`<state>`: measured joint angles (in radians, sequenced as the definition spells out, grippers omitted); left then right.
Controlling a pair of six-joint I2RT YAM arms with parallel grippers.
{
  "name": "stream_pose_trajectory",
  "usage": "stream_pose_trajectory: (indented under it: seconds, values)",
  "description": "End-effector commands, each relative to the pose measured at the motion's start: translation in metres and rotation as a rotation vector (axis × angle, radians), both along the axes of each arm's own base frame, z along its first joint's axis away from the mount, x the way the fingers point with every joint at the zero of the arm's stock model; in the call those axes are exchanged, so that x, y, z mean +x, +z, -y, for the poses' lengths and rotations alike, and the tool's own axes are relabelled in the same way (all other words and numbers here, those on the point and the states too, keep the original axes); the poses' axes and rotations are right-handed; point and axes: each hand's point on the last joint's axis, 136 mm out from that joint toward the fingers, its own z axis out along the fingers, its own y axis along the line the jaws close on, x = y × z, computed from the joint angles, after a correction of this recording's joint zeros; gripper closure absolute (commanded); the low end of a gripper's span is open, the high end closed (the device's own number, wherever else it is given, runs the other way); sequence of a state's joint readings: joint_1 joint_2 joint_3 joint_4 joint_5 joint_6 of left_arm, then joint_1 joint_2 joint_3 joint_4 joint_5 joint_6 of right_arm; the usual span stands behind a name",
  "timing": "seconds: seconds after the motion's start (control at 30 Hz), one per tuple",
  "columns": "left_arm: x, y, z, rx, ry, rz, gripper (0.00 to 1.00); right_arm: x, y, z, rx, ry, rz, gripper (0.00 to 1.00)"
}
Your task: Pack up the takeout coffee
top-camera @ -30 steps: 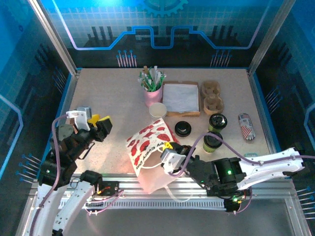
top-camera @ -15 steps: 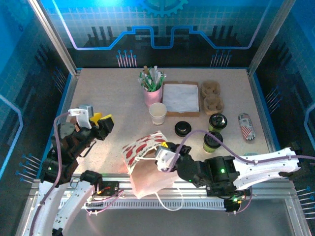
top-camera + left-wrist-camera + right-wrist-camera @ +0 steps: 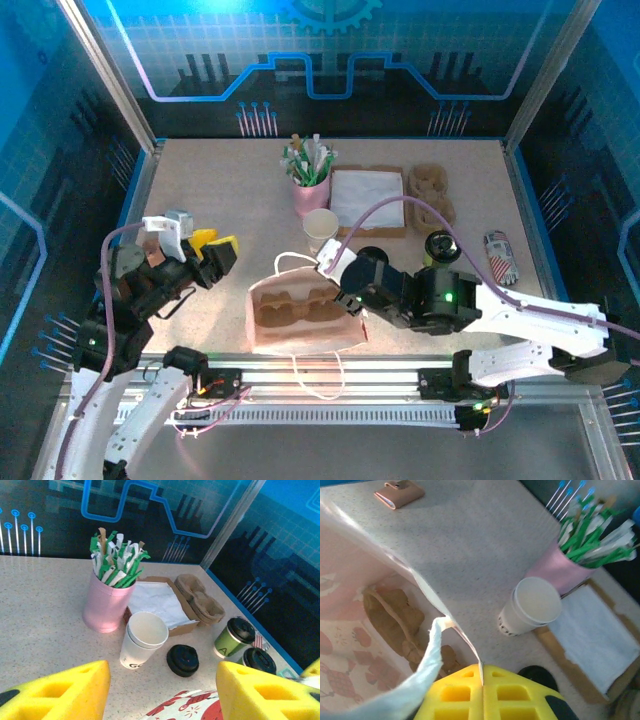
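Observation:
The bag stands close to the table's near edge, so my right gripper will pull the bag's pinched rim outward toward the white cup (image 3: pixel 321 229) and then let go of it.
A stack of empty white paper cups (image 3: pixel 321 229) with an open top stands upright beside the pink cup; it is also in the left wrist view (image 3: pixel 143 639) and the right wrist view (image 3: pixel 530 606). In front of it a pink bag with red prints (image 3: pixel 300 318) stands open, with a brown cardboard carrier (image 3: pixel 295 308) inside. My right gripper (image 3: pixel 340 282) is shut on the bag's rim (image 3: pixel 462 637), its yellow fingers (image 3: pixel 455 695) pressed together. My left gripper (image 3: pixel 215 250) hangs open left of the bag, nothing between its fingers (image 3: pixel 55 692).
A pink cup of green-and-white sticks (image 3: pixel 311 190) stands behind the white cups. A napkin box (image 3: pixel 368 200) and stacked cardboard carriers (image 3: pixel 430 195) lie at the back right. Two green lidded cups (image 3: pixel 233 637) and a loose black lid (image 3: pixel 182 660) sit right of the bag.
The right gripper has pulled the bag's rim up and toward the back. The bag went from lying flat to standing open, showing the carrier inside. The left arm shifted slightly.

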<state>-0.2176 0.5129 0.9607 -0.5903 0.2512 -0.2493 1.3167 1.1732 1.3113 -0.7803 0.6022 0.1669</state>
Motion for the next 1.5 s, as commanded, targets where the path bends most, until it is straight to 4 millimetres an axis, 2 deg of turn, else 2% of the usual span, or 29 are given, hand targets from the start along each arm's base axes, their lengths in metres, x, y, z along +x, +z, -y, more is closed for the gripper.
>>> stream_pose_trajectory:
  seconds: [0.0,0.2,0.3,0.4,0.5,0.6,0.73,0.87,0.97,1.13,1.27,1.47]
  values:
    - [-0.010,0.000,0.007,-0.030,-0.052,-0.045,0.40,-0.009,-0.014,-0.003,-0.001,0.017,-0.176,1.00]
    - [-0.013,-0.018,0.015,-0.054,-0.095,-0.109,0.39,0.005,-0.044,-0.005,-0.098,-0.041,-0.296,1.00]
    - [-0.014,-0.022,0.019,-0.070,-0.118,-0.133,0.38,0.016,-0.050,-0.005,-0.116,-0.073,-0.319,1.00]
    - [-0.016,-0.031,0.022,-0.064,-0.137,-0.170,0.38,0.020,-0.041,-0.006,-0.097,-0.092,-0.311,1.00]
    - [-0.014,-0.041,0.028,-0.059,-0.168,-0.211,0.38,0.027,-0.033,-0.007,-0.081,-0.101,-0.296,0.89]
    - [-0.011,-0.046,0.035,-0.049,-0.195,-0.245,0.37,0.029,-0.022,-0.007,-0.065,-0.095,-0.268,0.68]
    - [-0.010,-0.054,0.043,-0.012,-0.233,-0.294,0.37,0.033,-0.010,-0.002,-0.063,-0.103,-0.240,0.56]
    - [-0.012,-0.066,0.042,0.047,-0.234,-0.332,0.38,0.036,0.001,0.005,-0.063,-0.109,-0.224,0.45]
    - [-0.011,-0.069,0.041,0.067,-0.228,-0.337,0.38,0.034,0.012,0.008,-0.042,-0.105,-0.218,0.43]
    - [-0.004,-0.074,0.039,0.127,-0.214,-0.366,0.39,0.013,0.027,-0.002,0.033,0.031,-0.260,0.45]
    - [0.008,-0.071,0.038,0.161,-0.187,-0.366,0.39,-0.004,0.026,-0.012,0.053,0.126,-0.313,0.47]
    - [0.027,-0.090,0.032,0.274,-0.120,-0.425,0.48,-0.011,0.018,-0.013,0.028,0.157,-0.347,0.48]
